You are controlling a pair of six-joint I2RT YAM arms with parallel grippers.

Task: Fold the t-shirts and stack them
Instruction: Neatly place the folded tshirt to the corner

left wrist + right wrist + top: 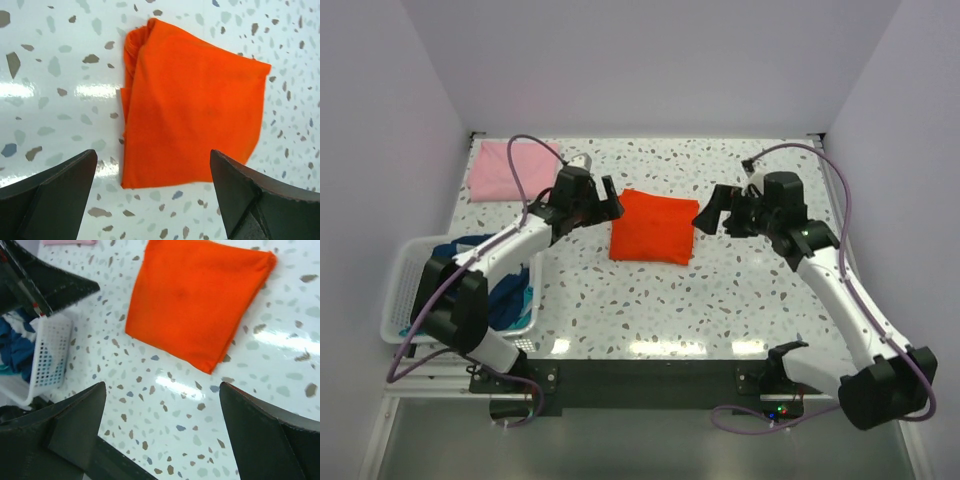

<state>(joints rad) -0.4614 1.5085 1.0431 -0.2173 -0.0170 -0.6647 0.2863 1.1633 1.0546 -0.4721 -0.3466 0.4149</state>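
Note:
The robot's open left gripper will move down onto the bunched edge of the orange-red t-shirt [131, 106], because that shirt is already folded but lies apart from the pale pink one.
A bright orange-red t-shirt [653, 227] lies folded into a square at the table's middle; it also shows in the left wrist view [192, 102] and the right wrist view [195, 300]. A pale pink t-shirt [510, 168] lies folded at the far left corner. Dark blue and teal t-shirts [505, 292] are bundled in the white basket. My left gripper [611, 205] hovers at the orange shirt's left edge, open and empty. My right gripper [712, 217] hovers at its right edge, open and empty.
The white slatted basket [405, 285] stands at the table's left edge, partly over it; it also shows in the right wrist view [47, 357]. White walls enclose the speckled table [740, 310] at the back and sides.

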